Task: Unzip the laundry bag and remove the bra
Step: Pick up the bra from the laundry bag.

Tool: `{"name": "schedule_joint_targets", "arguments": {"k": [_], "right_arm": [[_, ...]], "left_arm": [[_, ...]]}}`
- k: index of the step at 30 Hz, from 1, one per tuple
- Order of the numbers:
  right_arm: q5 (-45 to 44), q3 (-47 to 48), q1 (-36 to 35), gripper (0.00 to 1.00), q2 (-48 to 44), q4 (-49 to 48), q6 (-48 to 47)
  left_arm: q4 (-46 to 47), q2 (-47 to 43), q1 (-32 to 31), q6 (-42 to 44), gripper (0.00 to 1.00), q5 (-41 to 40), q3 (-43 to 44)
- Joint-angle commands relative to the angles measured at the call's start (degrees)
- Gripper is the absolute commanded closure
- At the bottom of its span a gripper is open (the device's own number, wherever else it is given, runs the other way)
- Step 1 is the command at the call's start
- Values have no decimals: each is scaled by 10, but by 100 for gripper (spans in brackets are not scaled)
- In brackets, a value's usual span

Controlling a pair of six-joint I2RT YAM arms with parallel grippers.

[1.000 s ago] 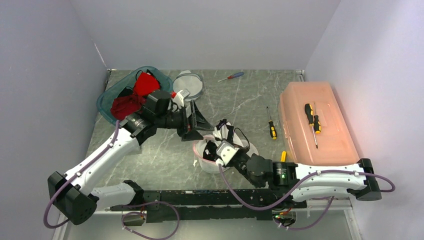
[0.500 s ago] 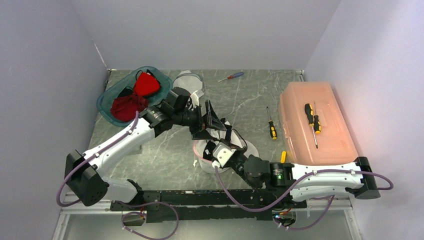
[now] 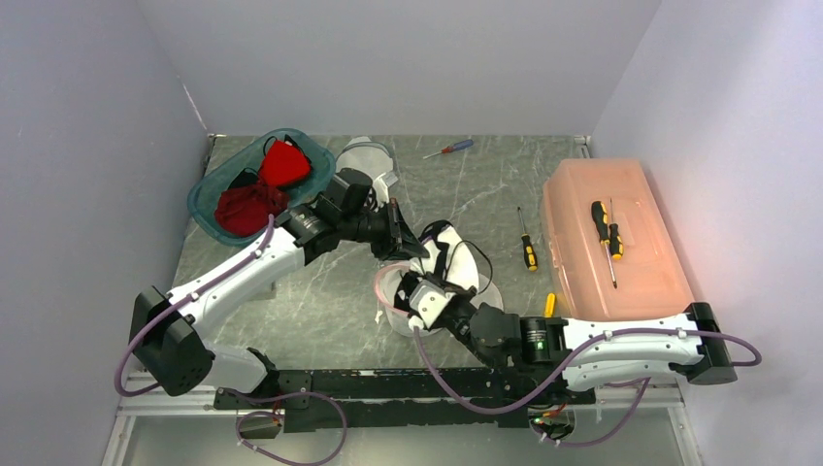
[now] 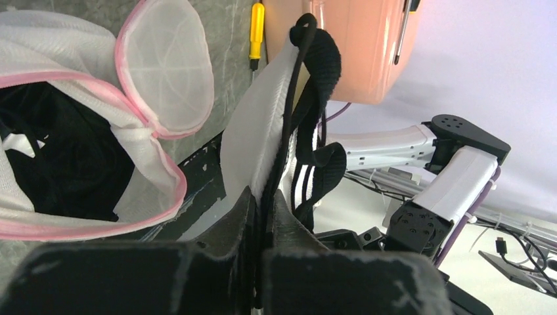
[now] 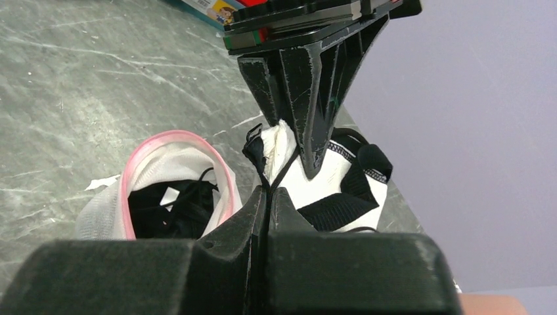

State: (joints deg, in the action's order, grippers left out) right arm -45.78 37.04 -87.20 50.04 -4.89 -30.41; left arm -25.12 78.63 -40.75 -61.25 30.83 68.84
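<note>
The bra (image 3: pixel 456 260) goes outward, left in the top view, over the teal bin for my left gripper to release with the other garments there.
The laundry bag (image 3: pixel 386 291), white mesh with a pink rim (image 4: pixel 154 128), lies open at the table's middle with dark cloth inside (image 5: pixel 167 203). The bra (image 3: pixel 456 260), white with black straps, is wholly out of the bag and stands up at the bag's right. My left gripper (image 3: pixel 412 249) is shut on the bra's white edge (image 4: pixel 253 141), jaws pinching the fabric (image 4: pixel 264 200). My right gripper (image 3: pixel 415 289) is shut on a thin black strap of the bra (image 5: pixel 341 177), just below the left gripper's fingers (image 5: pixel 309 131).
A teal bin (image 3: pixel 209 189) with red garments sits at the back left. A round mesh piece (image 3: pixel 369 155) lies beside it. A salmon plastic box (image 3: pixel 621 262) with two screwdrivers (image 3: pixel 604 228) on it stands at the right. Three more screwdrivers (image 3: pixel 525 243) (image 3: pixel 448 149) lie on the table.
The left arm has moved a little right at the bra and its wide-open jaws have closed on the fabric. The bra now shows a little more from above.
</note>
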Motion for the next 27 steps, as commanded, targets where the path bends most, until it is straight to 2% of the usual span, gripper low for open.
{"name": "schedule_joint_targets", "arguments": {"k": [1, 2, 4, 5, 6, 7, 12, 16, 18, 21, 25, 27], "right_arm": [[5, 15, -7, 86, 4, -11, 19], [11, 22, -7, 68, 7, 3, 29], [24, 40, -8, 42, 12, 34, 54], [35, 51, -7, 26, 13, 52, 70], [47, 63, -8, 3, 13, 74, 85], [63, 77, -8, 1, 11, 90, 100], [182, 151, -6, 0, -22, 134, 180], [250, 194, -6, 0, -75, 89, 216], [253, 199, -6, 0, -103, 47, 224], [183, 188, -5, 0, -139, -15, 229], [-8, 159, -3, 0, -125, -63, 214], [-70, 142, 13, 0, -106, -77, 217]], "left_arm": [[42, -1, 0, -3, 97, 13, 10], [46, -2, 0, -4, 97, 14, 8], [53, -6, 0, -7, 97, 12, 5], [56, -8, 0, -7, 97, 11, 3], [57, -9, 0, -7, 97, 9, 2], [56, -11, 1, -6, 97, 7, 2], [53, -21, 12, 10, 97, -14, 2], [33, -36, 42, 45, 97, -54, 7], [37, -50, 65, 71, 97, -70, 4], [0, -81, 88, 140, 97, -152, 17], [-63, -133, 96, 208, 97, -364, 39], [-79, -148, 106, 233, 97, -442, 50]]}}
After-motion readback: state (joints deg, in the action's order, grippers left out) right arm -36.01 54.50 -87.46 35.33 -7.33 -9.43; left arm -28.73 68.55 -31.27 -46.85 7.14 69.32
